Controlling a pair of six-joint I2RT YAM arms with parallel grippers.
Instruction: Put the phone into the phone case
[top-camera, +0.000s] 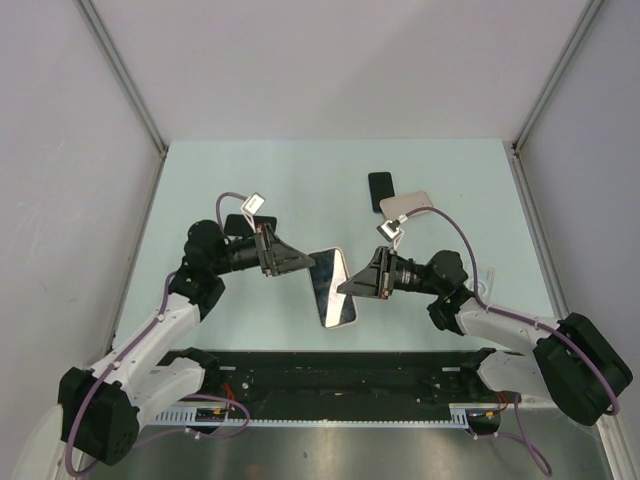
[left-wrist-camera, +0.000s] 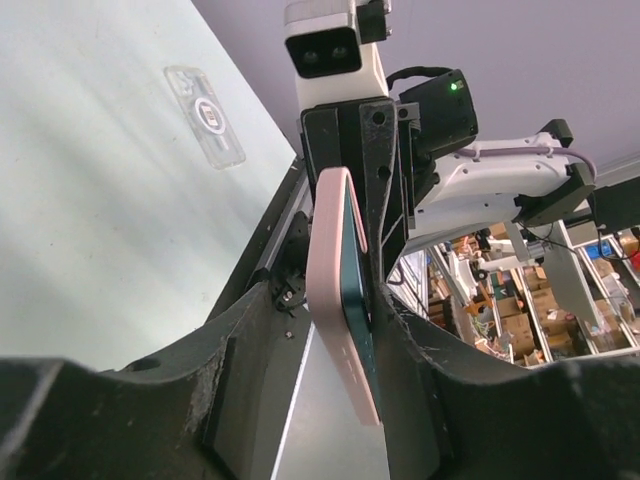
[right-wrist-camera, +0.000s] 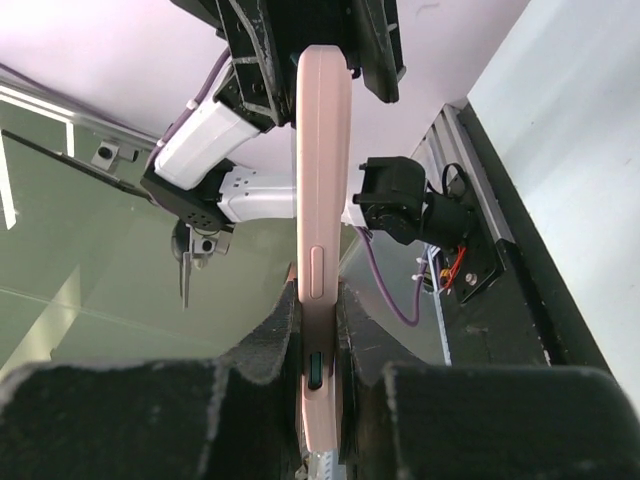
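Note:
My right gripper should go down next, tilt its fingers downward and let go of the cased phone (left-wrist-camera: 335, 260) on the near middle of the table, since that bare place is below it.
A dark phone in a pink case (top-camera: 332, 288) hangs in the air between my two grippers, above the table's near middle. My right gripper (top-camera: 352, 285) is shut on the cased phone's edge; in the right wrist view the pink case (right-wrist-camera: 322, 200) is pinched between both fingers of that gripper (right-wrist-camera: 318, 320). My left gripper (top-camera: 303, 263) is at the opposite edge. In the left wrist view the cased phone (left-wrist-camera: 335, 260) lies against one finger (left-wrist-camera: 420, 390) of the left gripper (left-wrist-camera: 335, 330), with a wide gap to the other finger (left-wrist-camera: 225, 400).
A black phone (top-camera: 380, 190) and a beige case (top-camera: 408, 205) lie at the back middle of the table. A dark flat object (top-camera: 238, 224) lies behind my left arm. A clear case with a ring (left-wrist-camera: 205, 115) lies on the table beyond the right arm.

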